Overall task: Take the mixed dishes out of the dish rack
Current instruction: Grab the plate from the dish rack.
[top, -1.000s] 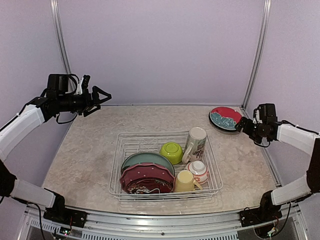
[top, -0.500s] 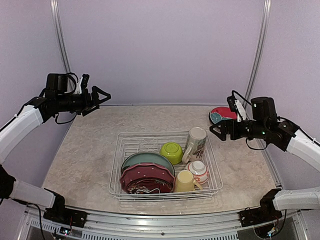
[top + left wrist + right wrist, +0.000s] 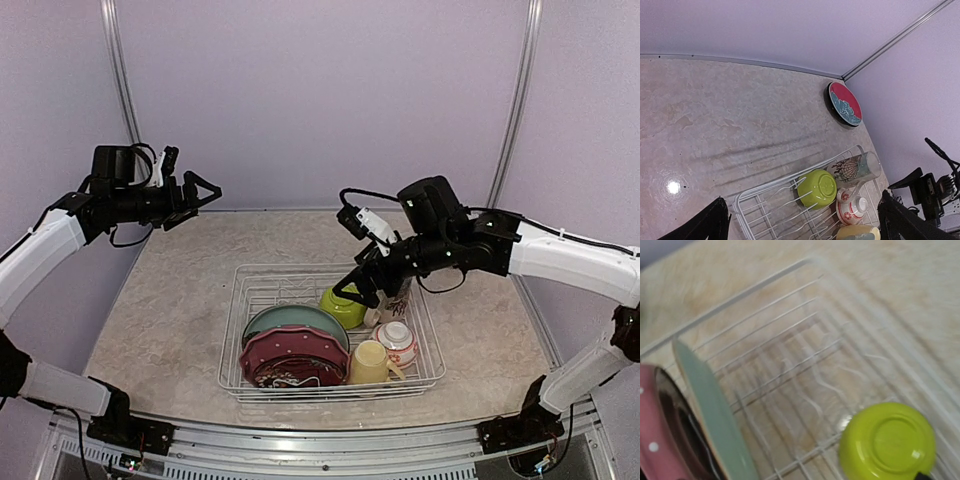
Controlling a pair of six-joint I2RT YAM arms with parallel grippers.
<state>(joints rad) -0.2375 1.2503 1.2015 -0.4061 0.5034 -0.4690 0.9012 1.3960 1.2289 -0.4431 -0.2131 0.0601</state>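
Note:
The plate's rim is below my right gripper, to the left in the top view. My gripper should next lower past the lime-green bowl onto the teal-green plate's rim [image 3: 331,317] [image 3: 715,432].
The white wire dish rack [image 3: 243,300] sits mid-table and holds the mixed dishes. A teal-green plate [image 3: 290,318], a pink dotted plate [image 3: 285,345] and a dark red patterned plate [image 3: 285,372] stand on edge at its left. A lime-green bowl [image 3: 345,308] lies upturned at the back, beside the tall cream mug [image 3: 855,168]. The white-and-red bowl [image 3: 398,343] and yellow mug [image 3: 370,362] are at the front right. My right gripper [image 3: 355,288] hangs open just above the lime-green bowl [image 3: 887,442], holding nothing. My left gripper [image 3: 205,198] is open, high over the table's back left.
A black-rimmed red and teal plate [image 3: 845,103] lies flat on the table at the back right corner, outside the rack. Metal corner posts [image 3: 515,110] rise at the back on both sides. The marble tabletop [image 3: 170,310] spreads left of the rack.
My right arm has swung from the red and teal plate at the back right to above the lime-green bowl in the rack. The left arm has not moved.

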